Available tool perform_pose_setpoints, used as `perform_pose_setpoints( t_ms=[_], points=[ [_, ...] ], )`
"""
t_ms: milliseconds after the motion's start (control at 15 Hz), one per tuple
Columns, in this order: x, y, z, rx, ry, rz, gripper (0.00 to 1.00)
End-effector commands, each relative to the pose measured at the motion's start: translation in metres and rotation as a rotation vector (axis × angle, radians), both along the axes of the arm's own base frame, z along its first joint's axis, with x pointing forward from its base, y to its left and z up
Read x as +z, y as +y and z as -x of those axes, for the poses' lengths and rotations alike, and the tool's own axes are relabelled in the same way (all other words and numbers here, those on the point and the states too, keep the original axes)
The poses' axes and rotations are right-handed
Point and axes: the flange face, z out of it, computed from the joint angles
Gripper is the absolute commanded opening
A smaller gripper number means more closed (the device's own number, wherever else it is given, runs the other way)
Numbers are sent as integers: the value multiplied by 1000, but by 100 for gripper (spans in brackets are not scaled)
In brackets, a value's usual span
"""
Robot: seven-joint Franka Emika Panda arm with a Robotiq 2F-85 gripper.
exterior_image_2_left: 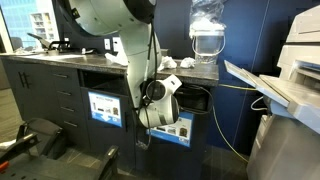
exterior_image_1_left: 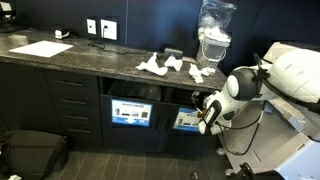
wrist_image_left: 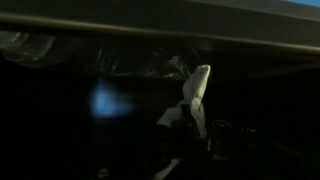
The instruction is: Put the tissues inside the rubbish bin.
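My gripper is holding the tissue and needs to move outward through the bin opening [exterior_image_1_left: 186, 98] [wrist_image_left: 150, 88] next, then let go of the tissue there.
Several crumpled white tissues [exterior_image_1_left: 165, 66] lie on the dark countertop; in an exterior view they show behind the arm [exterior_image_2_left: 171, 64]. My gripper [exterior_image_1_left: 208, 120] hangs low in front of the cabinet, by the bin opening [exterior_image_1_left: 186, 98] under the counter, and also shows in an exterior view [exterior_image_2_left: 146, 124]. In the wrist view the gripper [wrist_image_left: 188, 122] is shut on a white tissue [wrist_image_left: 198, 88] that sticks up between the fingers. Beyond it is a dark cavity with a clear plastic liner [wrist_image_left: 150, 65].
A clear plastic bucket [exterior_image_1_left: 213, 40] stands on the counter by the tissues. Blue-labelled cabinet panels [exterior_image_1_left: 131, 112] sit below the counter. A printer [exterior_image_2_left: 290, 80] stands close beside the arm. A black bag [exterior_image_1_left: 32, 152] lies on the floor. White paper [exterior_image_1_left: 42, 48] lies on the counter.
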Motion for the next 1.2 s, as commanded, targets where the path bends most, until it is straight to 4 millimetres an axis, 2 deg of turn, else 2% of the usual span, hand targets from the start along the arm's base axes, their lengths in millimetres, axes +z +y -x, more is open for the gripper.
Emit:
perform_pose_setpoints(
  t_ms=[0,600,667,733,867,1133],
  points=[
    [0,-11,-24,39,-43,-44,5],
    [-16,-6,-42,62,-14,-107,5],
    [-12,-5,-41,56,-9,-118,4],
    [-9,-2,-39,53,-4,-132,35],
    [-10,0,-42,27,1,-146,43],
    [-12,1,-43,2,1,-168,73]
  ],
)
